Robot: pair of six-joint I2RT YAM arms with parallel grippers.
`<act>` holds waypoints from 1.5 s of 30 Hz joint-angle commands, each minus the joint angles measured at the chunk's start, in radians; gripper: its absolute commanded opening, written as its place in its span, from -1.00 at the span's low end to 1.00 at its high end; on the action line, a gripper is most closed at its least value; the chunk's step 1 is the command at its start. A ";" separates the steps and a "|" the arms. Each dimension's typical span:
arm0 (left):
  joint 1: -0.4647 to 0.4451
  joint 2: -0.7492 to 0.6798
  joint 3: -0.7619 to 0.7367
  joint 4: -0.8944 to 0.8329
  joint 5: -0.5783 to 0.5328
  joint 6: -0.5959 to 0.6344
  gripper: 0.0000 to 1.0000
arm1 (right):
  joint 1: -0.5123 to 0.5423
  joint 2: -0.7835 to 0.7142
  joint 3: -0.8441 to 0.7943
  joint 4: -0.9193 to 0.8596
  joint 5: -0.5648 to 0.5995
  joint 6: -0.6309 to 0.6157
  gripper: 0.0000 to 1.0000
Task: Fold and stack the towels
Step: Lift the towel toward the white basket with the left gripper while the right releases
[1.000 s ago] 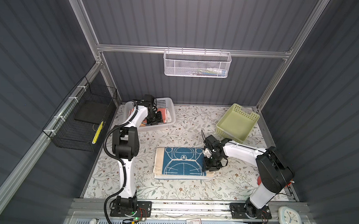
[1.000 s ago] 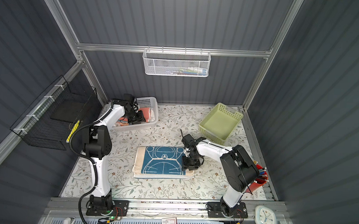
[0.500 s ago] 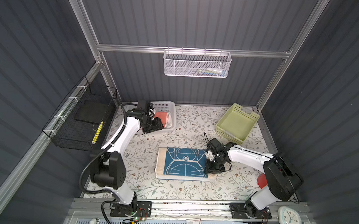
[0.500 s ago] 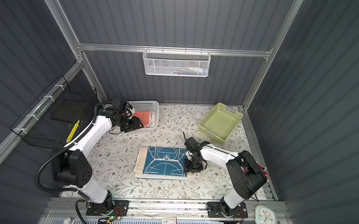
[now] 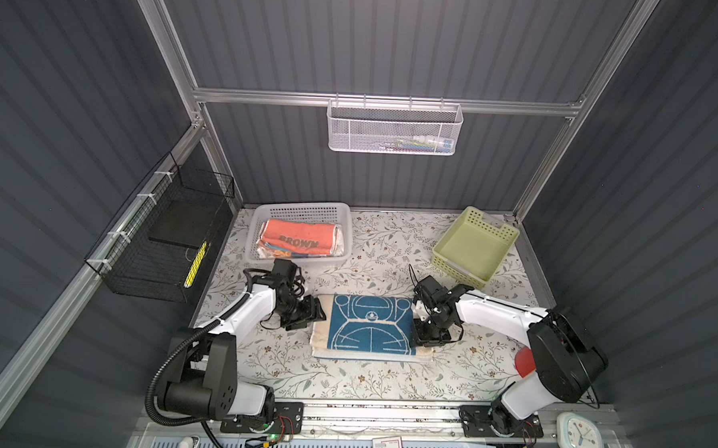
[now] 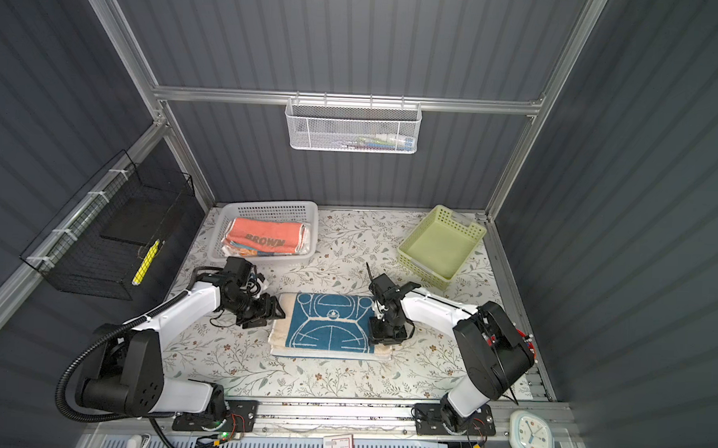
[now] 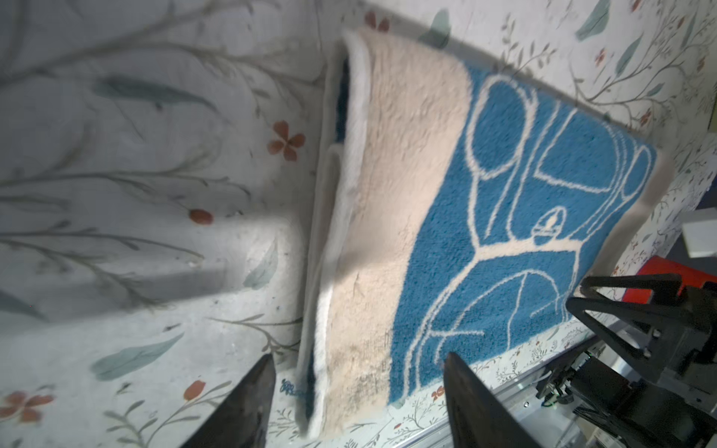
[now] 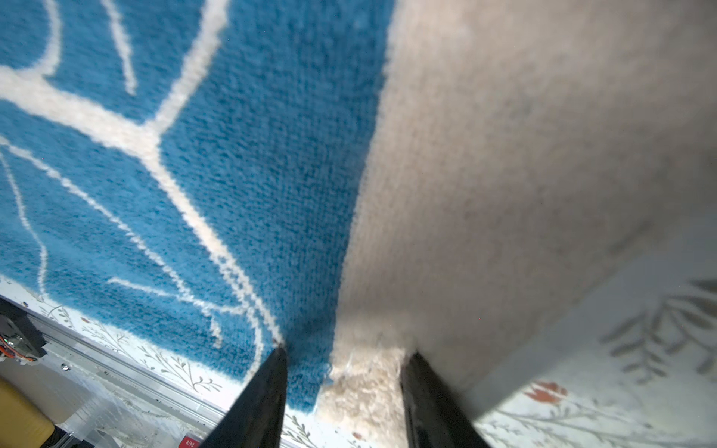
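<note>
The folded towel's cream edge is lower down, toward the blue panel. My left gripper should go down that way next, with its open fingers on both sides of the towel's layers, and close.
A folded cream towel with a blue line-drawing panel lies flat mid-table. My left gripper hovers at its left edge, open and holding nothing. At the towel's right edge my right gripper points down. Its fingers stand apart, with their tips on the cloth and the cream corner between them. The coral "BROWN" towel lies folded on an orange-blue towel in the white basket.
A light green basket stands tilted at the back right. A black wire basket hangs on the left wall and a white mesh basket on the back wall. A red object sits by the right arm's base.
My left arm has swung from the white basket down to the towel's left edge, with its jaws opening. The right gripper has stayed on the towel's right edge.
</note>
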 commanded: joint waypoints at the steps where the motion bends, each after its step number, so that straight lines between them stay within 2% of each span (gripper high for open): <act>1: 0.002 0.047 -0.039 0.096 0.111 -0.027 0.37 | -0.001 -0.004 0.001 -0.034 0.042 0.008 0.01; 11: 0.001 0.119 -0.124 0.243 0.199 -0.087 0.30 | -0.001 -0.010 0.008 -0.034 0.044 0.012 0.01; 13: 0.002 0.136 -0.129 0.272 0.213 -0.104 0.22 | -0.002 -0.013 0.008 -0.035 0.045 0.011 0.00; 15: -0.001 0.140 -0.124 0.286 0.219 -0.119 0.01 | -0.001 -0.022 0.009 -0.036 0.051 0.010 0.00; 20: -0.035 0.121 -0.038 0.273 0.189 -0.131 -0.84 | -0.002 -0.078 -0.007 -0.028 0.131 0.026 0.01; 22: -0.057 0.121 0.032 0.229 0.172 -0.121 -1.00 | -0.002 -0.109 -0.014 -0.022 0.163 0.031 0.10; 27: -0.153 0.173 0.329 0.051 0.079 -0.044 -1.00 | -0.008 -0.213 -0.040 0.000 0.250 0.040 0.16; 32: -0.200 0.306 0.725 -0.124 0.028 0.029 -1.00 | -0.028 -0.290 -0.045 0.013 0.281 0.024 0.13; 38: -0.204 0.474 1.179 -0.285 0.015 0.094 -1.00 | -0.044 -0.297 -0.045 0.037 0.268 0.004 0.11; 42: -0.197 0.637 1.573 -0.490 -0.046 0.185 -1.00 | -0.045 -0.270 -0.026 0.037 0.245 -0.001 0.10; 45: -0.136 0.740 1.846 -0.606 -0.016 0.212 -1.00 | -0.045 -0.264 -0.011 0.039 0.237 0.003 0.10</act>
